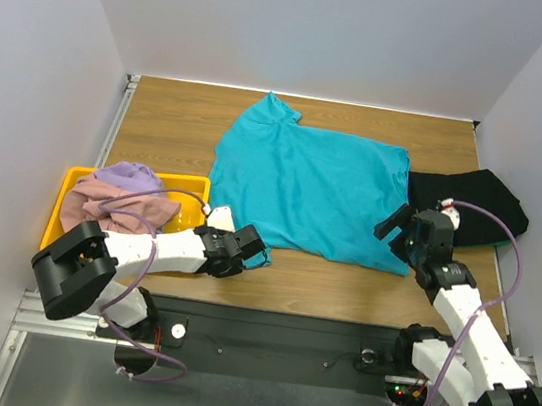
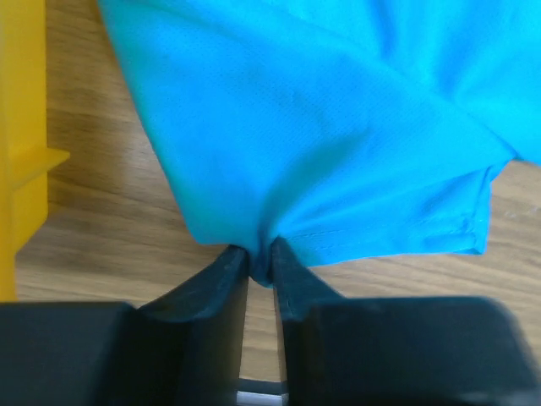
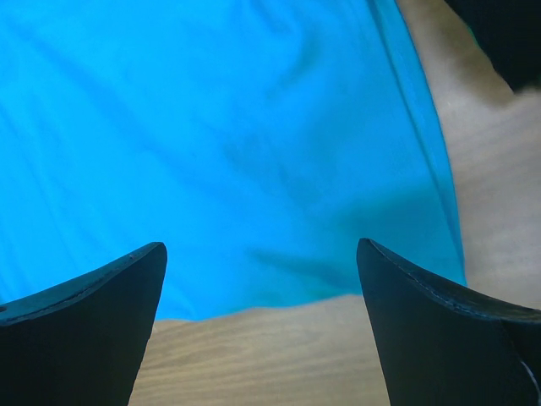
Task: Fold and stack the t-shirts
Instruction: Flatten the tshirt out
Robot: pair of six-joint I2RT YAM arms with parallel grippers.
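Observation:
The teal t-shirt's loose near corner (image 1: 402, 269) (image 3: 454, 266) lies below my right gripper, closer to my base, and is still outside the spread fingers. My right gripper should move back and down onto it next.
The teal t-shirt (image 1: 304, 182) lies spread across the middle of the wooden table. My left gripper (image 1: 250, 251) is shut on its near left edge; in the left wrist view (image 2: 260, 258) the teal cloth (image 2: 321, 127) is pinched between the fingertips. My right gripper (image 1: 395, 231) is open over the shirt's near right corner; in the right wrist view (image 3: 262, 254) the teal hem (image 3: 254, 169) lies between the spread fingers, not gripped. A black t-shirt (image 1: 473, 201) lies folded at the right. Dusty pink (image 1: 119, 207) and lavender (image 1: 128, 178) shirts are heaped in the tray.
A yellow plastic tray (image 1: 187, 186) stands at the left edge of the table; its side shows in the left wrist view (image 2: 21, 144). Grey walls close in the table on three sides. The black rail with the arm bases runs along the near edge.

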